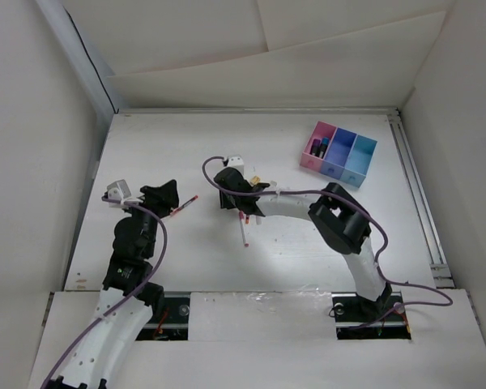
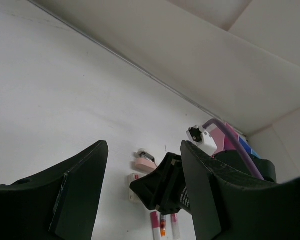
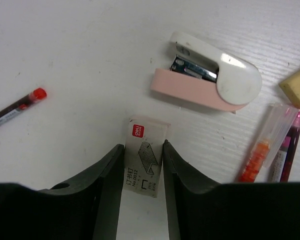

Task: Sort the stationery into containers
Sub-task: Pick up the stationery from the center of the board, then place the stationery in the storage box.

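Observation:
I will next lift the staple box with my right gripper, move it to the right in the top view and let it go into the dark blue bin, because that bin is empty.
My right gripper is down on the table with both jaws against the sides of a small white staple box. A pink and white stapler lies just beyond it. A beige eraser, an orange-tipped pen and a pink pen lie to the right, and a red-tipped pen to the left. The three-bin tray, pink, dark blue and cyan, stands at the back right with dark items in the pink bin. My left gripper is open and empty, above the table left of the pile.
The left wrist view looks at the right gripper, the stapler and several pens under it. A thin red-tipped pen lies by the left gripper. White walls enclose the table on three sides.

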